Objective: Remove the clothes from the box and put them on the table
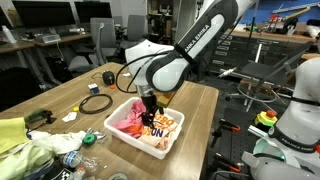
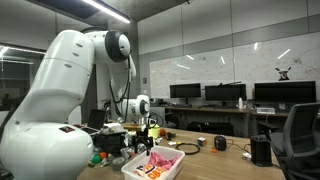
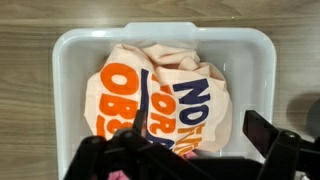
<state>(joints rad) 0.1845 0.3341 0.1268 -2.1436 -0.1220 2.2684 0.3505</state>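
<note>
I should move my gripper down into the box onto the uncovered cream piece's blue letters, a little away from the pink piece.
A white plastic box (image 1: 122,137) stands on the wooden table (image 1: 200,100) and holds crumpled clothes: a pink piece (image 1: 130,119) and a cream piece with orange and blue letters (image 3: 165,95). The box also shows in an exterior view (image 2: 133,165) and in the wrist view (image 3: 70,60). My gripper (image 1: 150,121) hangs just above the clothes in the box. In the wrist view the gripper (image 3: 180,140) is open, its dark fingers apart over the lettered cloth, with nothing between them.
A black cable coil (image 1: 96,102) and small items lie on the table beyond the box. Yellow-green cloth (image 1: 14,133) and plastic clutter (image 1: 70,150) lie beside the box. Office chairs (image 2: 298,140) and monitors (image 2: 225,94) stand in the background.
</note>
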